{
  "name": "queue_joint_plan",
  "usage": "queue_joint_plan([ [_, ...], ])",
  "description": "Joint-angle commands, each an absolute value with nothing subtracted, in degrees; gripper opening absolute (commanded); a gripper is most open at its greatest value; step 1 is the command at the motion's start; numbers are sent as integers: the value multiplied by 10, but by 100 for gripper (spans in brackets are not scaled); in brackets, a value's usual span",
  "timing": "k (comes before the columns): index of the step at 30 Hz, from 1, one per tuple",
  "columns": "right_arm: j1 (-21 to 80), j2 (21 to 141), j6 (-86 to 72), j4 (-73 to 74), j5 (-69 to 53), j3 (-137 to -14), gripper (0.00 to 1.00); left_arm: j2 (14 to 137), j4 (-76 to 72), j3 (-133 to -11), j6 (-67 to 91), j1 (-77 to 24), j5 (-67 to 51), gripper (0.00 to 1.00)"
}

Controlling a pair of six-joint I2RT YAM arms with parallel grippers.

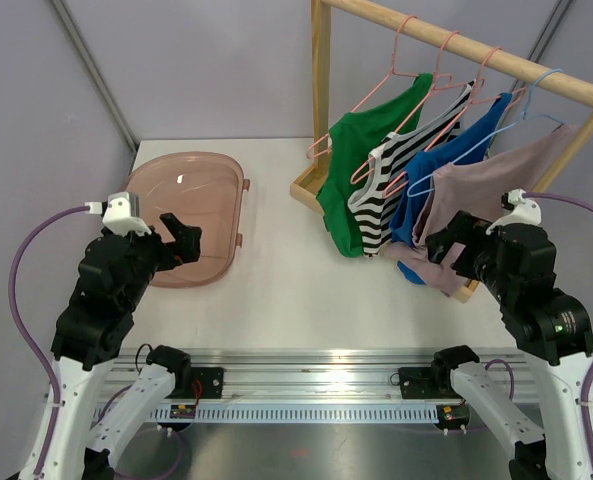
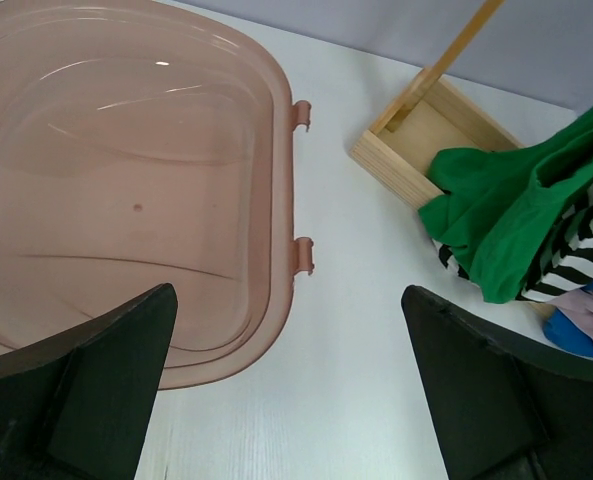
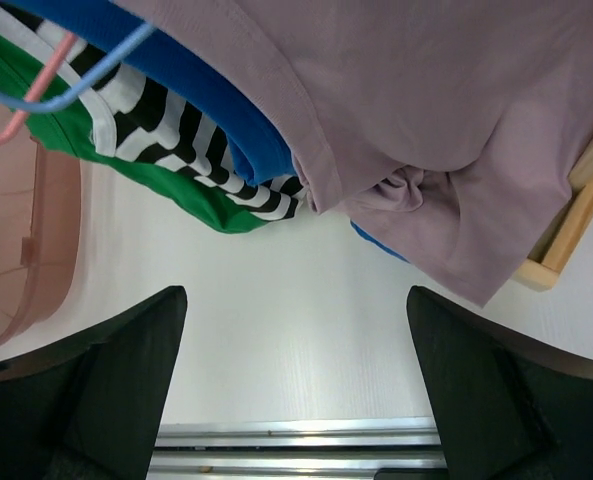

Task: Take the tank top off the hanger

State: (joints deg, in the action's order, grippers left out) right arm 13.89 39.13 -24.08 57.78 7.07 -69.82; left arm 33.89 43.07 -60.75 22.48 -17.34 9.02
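The robot's right gripper will go up and outward next, then tilt up onto the sloping arm of the light blue hanger, because that hanger holds the mauve garment.
Several garments hang on pink and blue hangers from a wooden rack [image 1: 321, 80] at the back right: a green top [image 1: 351, 170], a black-and-white striped tank top [image 1: 386, 190], a blue one [image 1: 446, 165] and a mauve one [image 1: 496, 185]. My right gripper [image 1: 446, 250] is open and empty, just in front of the mauve garment's lower hem [image 3: 426, 130]; the striped top [image 3: 176, 120] hangs to its left. My left gripper [image 1: 181, 240] is open and empty over the near edge of the pink tub, far from the rack.
A translucent pink tub [image 1: 191, 215] lies on the white table at the left and shows in the left wrist view [image 2: 126, 170]. The rack's wooden base tray [image 2: 426, 140] sits beneath the clothes. A metal rail [image 3: 296, 440] runs along the table's near edge.
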Motion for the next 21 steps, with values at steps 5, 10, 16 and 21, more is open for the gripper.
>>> queue_joint_plan([
  [5,142,441,-269,605,146,-851,97,319,388,-601,202,-176,44,99],
  [10,142,512,-270,598,170,-935,93,307,388,-573,189,-176,53,99],
  [16,142,604,-266,576,221,-1022,90,294,393,-538,181,-177,77,99],
  [21,142,694,-257,579,282,-1077,87,283,395,-512,183,-176,85,99],
])
